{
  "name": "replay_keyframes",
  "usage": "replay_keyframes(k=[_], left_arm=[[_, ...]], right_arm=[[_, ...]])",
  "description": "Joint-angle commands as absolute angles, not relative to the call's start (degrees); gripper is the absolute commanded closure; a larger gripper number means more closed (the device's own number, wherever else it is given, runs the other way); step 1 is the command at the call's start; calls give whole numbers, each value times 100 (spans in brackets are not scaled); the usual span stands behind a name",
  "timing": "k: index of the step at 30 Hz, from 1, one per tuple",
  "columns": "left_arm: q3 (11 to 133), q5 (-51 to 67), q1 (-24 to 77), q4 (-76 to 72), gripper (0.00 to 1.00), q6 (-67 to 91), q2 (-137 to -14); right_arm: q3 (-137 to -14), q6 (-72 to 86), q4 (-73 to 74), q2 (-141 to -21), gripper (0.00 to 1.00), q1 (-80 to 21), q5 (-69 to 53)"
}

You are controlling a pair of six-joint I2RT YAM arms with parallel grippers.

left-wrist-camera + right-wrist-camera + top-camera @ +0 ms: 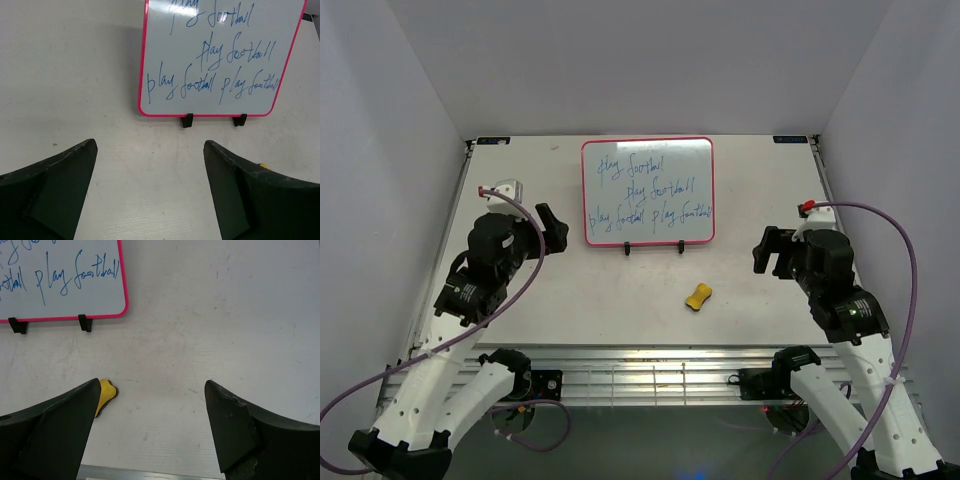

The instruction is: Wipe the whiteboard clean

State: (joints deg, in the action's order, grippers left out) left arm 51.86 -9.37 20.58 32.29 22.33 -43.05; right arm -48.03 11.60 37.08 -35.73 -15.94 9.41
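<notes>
My left gripper needs to move outward, turn its fingers toward the board and close around that pink edge's middle (584, 194) (143, 47), because the whiteboard's closest side edge is clear.
The whiteboard (648, 191), pink-framed with blue handwriting, stands tilted on a stand with two small black feet (654, 246) at the table's middle back. It also shows in the left wrist view (220, 55) and in the right wrist view (60, 280). A yellow bone-shaped eraser (697, 296) lies on the table in front of the board; its end shows in the right wrist view (106, 394) beside my left fingertip. My left gripper (553, 230) is open and empty, left of the board. My right gripper (772, 252) is open and empty, right of the eraser.
The white table (620, 300) is walled by grey panels on three sides. A metal rail (650, 375) runs along the near edge by the arm bases. Purple cables (910, 270) loop off both arms.
</notes>
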Motion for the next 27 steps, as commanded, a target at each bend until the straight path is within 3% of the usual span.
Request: replay_keyframes(k=[1, 8, 12, 14, 16, 18, 23, 27], left_arm=[[5563, -466, 2065, 3217, 2, 2162, -4394], [5651, 833, 2065, 2472, 2, 2171, -5016], [5774, 2370, 1952, 1050, 2, 2188, -5834], [5932, 2731, 1532, 731, 2, 2363, -6238], [5977, 3833, 408, -84, 2, 3248, -6845], [5941, 3938, -356, -632, 2, 3752, -7311], [6108, 4007, -677, -1291, 2, 3113, -8356], [6152, 5376, -808, -2798, 2, 3295, -9569]], right_arm=[[-4737, 1222, 3366, -3402, 10, -1617, 1256], [-4448, 1405, 2849, -3173, 10, -1626, 678], [-4052, 1626, 2286, -2805, 10, -1626, 344], [-3999, 1530, 2163, -2637, 10, -1626, 80], [-4104, 1459, 2214, -2593, 10, -1617, -226], [-4166, 1380, 2381, -2584, 10, -1626, -369], [-4078, 1073, 2452, -2487, 10, -1626, -1220], [-4166, 827, 2592, -2584, 10, -1626, -1748]])
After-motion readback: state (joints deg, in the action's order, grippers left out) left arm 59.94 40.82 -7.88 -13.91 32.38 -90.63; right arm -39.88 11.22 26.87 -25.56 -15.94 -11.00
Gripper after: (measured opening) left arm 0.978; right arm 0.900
